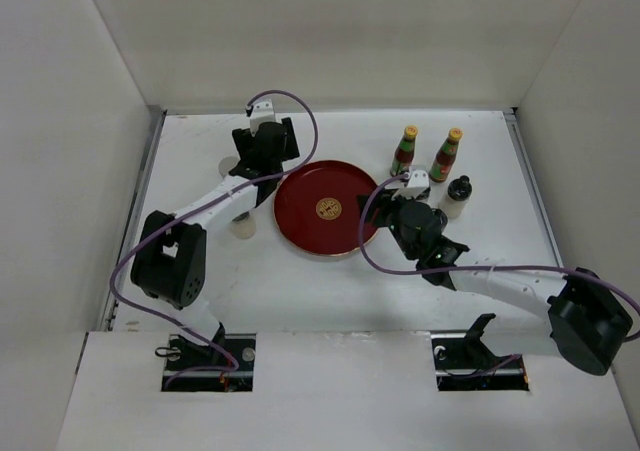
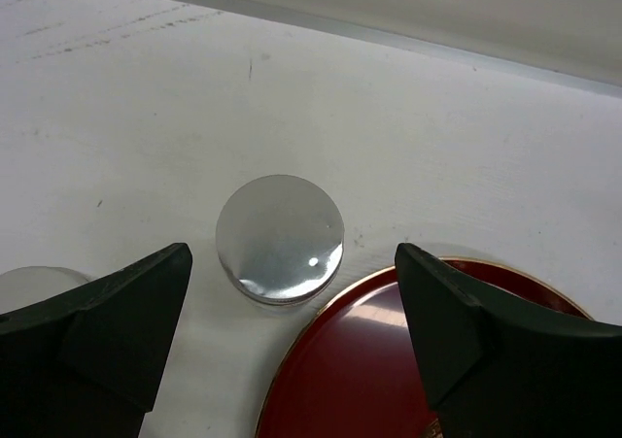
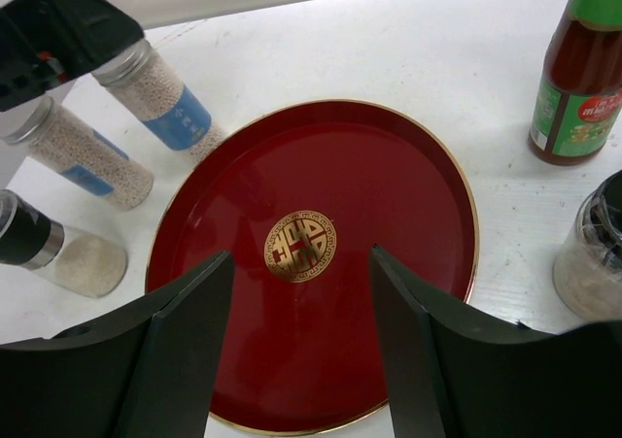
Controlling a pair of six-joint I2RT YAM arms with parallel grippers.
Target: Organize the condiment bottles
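Observation:
I will lower my left gripper straight over the grey lid (image 2: 280,238) and close on it, as the grey-lidded cylinder stands below, between its open fingers.
The round red tray (image 1: 305,221) lies mid-table with nothing on it. My left gripper (image 1: 262,166) hangs open over the tray's back-left edge. In the left wrist view it (image 2: 293,263) is above a grey-lidded cylinder (image 2: 280,239), with a second lid (image 2: 34,283) to the left. My right gripper (image 1: 385,203) is open and empty over the tray's right edge (image 3: 389,166). Two yellow-capped sauce bottles (image 1: 404,149) (image 1: 446,154) and a black-capped shaker (image 1: 457,196) stand right of the tray. The right wrist view shows two blue-labelled cylinders (image 3: 160,98) (image 3: 83,161) and a black-topped shaker (image 3: 49,249) left of the tray.
A pale shaker (image 1: 243,229) stands by the tray's left edge next to the left arm. White walls close the table on the left, back and right. One sauce bottle (image 3: 583,69) and a glass shaker (image 3: 593,253) stand close to my right gripper's right finger.

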